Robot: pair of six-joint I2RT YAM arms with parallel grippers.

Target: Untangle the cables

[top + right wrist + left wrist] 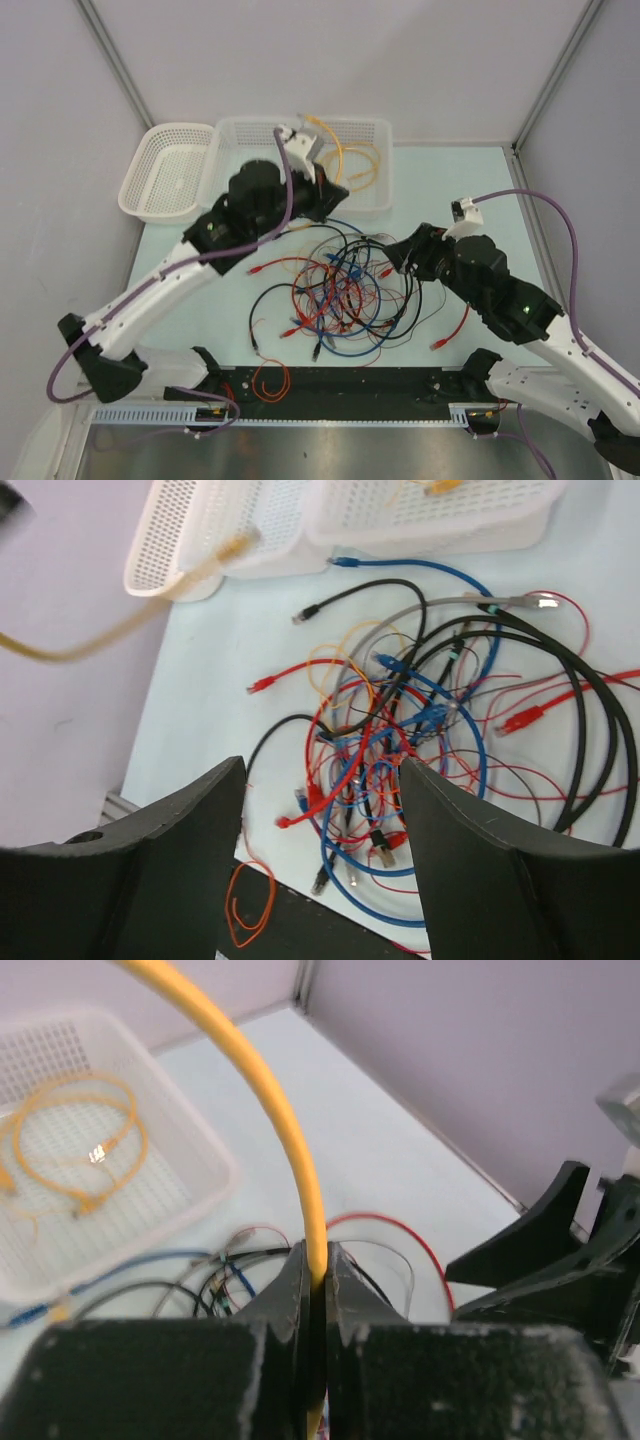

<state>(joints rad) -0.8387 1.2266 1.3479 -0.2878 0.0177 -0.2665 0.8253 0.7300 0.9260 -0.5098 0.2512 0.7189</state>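
My left gripper carries the yellow cable outward over the yellow coil in the large basket (85, 1145) next and releases it there, since matching cable already rests inside.
The cables (340, 285) lie in a tangle of red, blue, black and grey loops at the table's middle, also seen in the right wrist view (420, 730). My left gripper (337, 187) hovers at the front edge of the right basket, shut on a yellow cable (270, 1090) that arcs up out of its jaws (317, 1255). More yellow cable (355, 160) rests inside that basket. My right gripper (395, 255) hangs open over the tangle's right side, nothing between its fingers (322, 770). A blurred yellow cable (100, 640) crosses the left of the right wrist view.
Three white mesh baskets of similar size (165, 170) stand side by side at the back. A loose orange wire loop (270, 380) lies on the black strip at the near edge. A single red cable (455, 330) lies right of the tangle. Grey walls enclose the table.
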